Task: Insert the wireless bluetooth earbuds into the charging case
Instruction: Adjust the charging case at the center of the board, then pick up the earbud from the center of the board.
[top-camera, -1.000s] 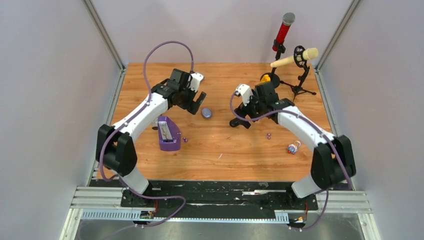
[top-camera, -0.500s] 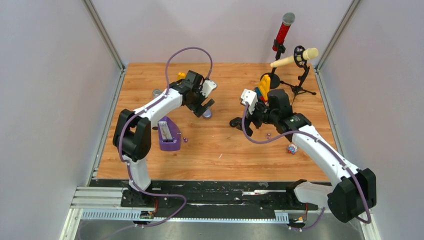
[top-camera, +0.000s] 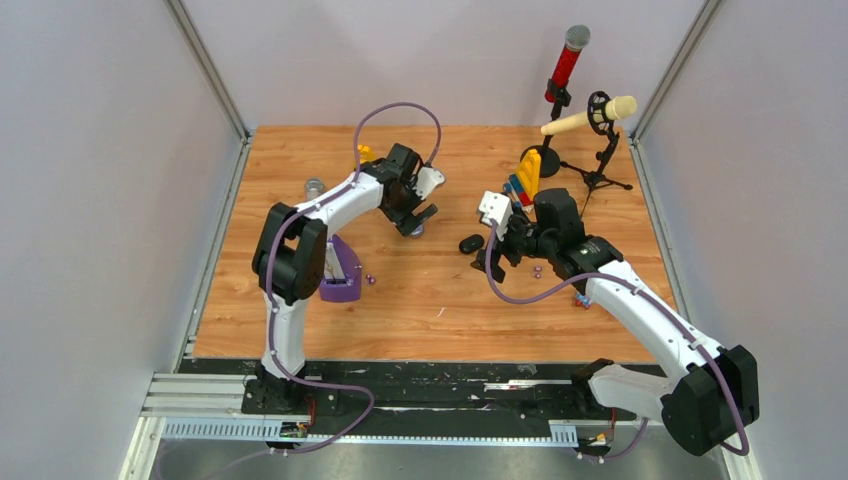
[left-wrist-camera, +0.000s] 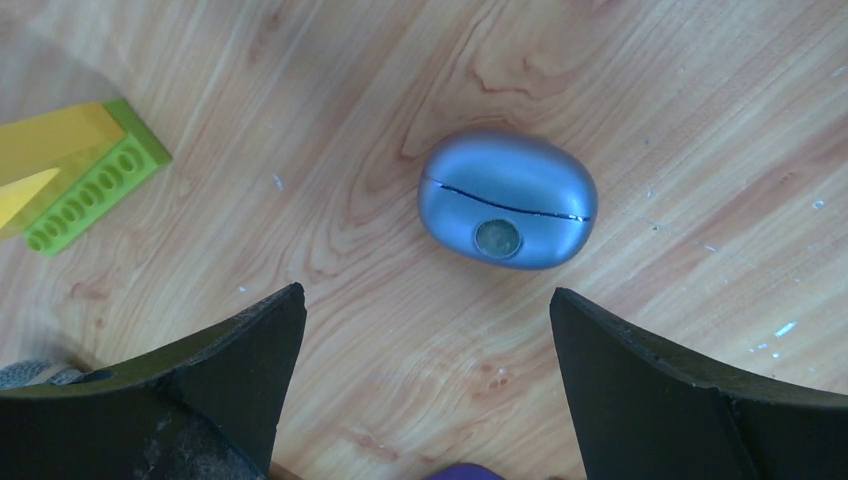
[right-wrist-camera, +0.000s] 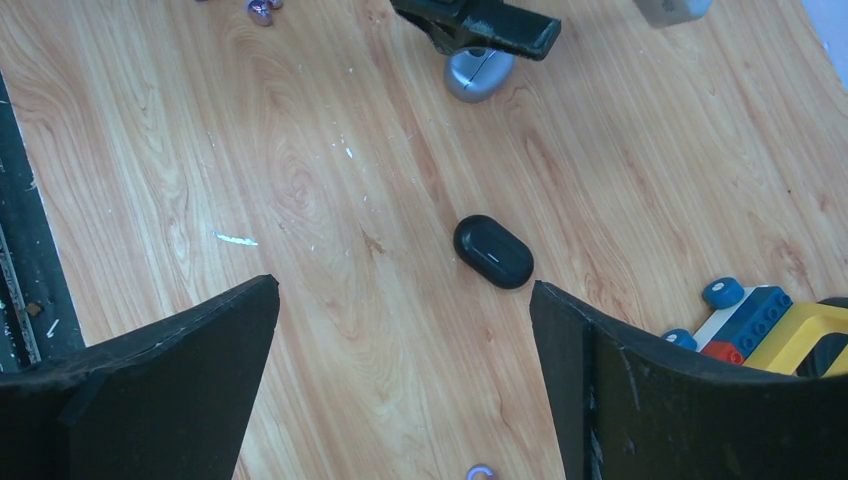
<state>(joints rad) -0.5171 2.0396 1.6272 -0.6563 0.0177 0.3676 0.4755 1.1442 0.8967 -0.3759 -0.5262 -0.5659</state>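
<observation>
I will move my right gripper left in the top view and down onto the purple earbud, loose on the wood by the purple metronome.
A closed blue-grey pebble case (left-wrist-camera: 507, 212) lies on the wood just ahead of my open, empty left gripper (left-wrist-camera: 425, 295). In the top view that gripper (top-camera: 415, 213) hovers over the case (top-camera: 413, 231). A closed black case (right-wrist-camera: 493, 251) lies ahead of my open, empty right gripper (right-wrist-camera: 402, 288), which in the top view (top-camera: 490, 256) sits just right of it (top-camera: 470, 243). Tiny purple earbuds lie loose: one (top-camera: 370, 279) by the purple metronome, one (top-camera: 537, 269) under the right wrist, seen between the right fingers (right-wrist-camera: 480, 472). The black earbuds are out of view.
A purple metronome (top-camera: 338, 270) is at the left. Toy bricks (top-camera: 526, 172) and two microphones on stands (top-camera: 590, 115) are at the back right. A small blue-and-red trinket (top-camera: 581, 297) lies near the right arm. A silver microphone (top-camera: 314, 185) and a yellow-green brick (left-wrist-camera: 80, 170) lie at the back left.
The left arm has swung right and brought its gripper over the blue-grey case. The right arm has turned and its gripper has drawn back slightly, uncovering the black case.
</observation>
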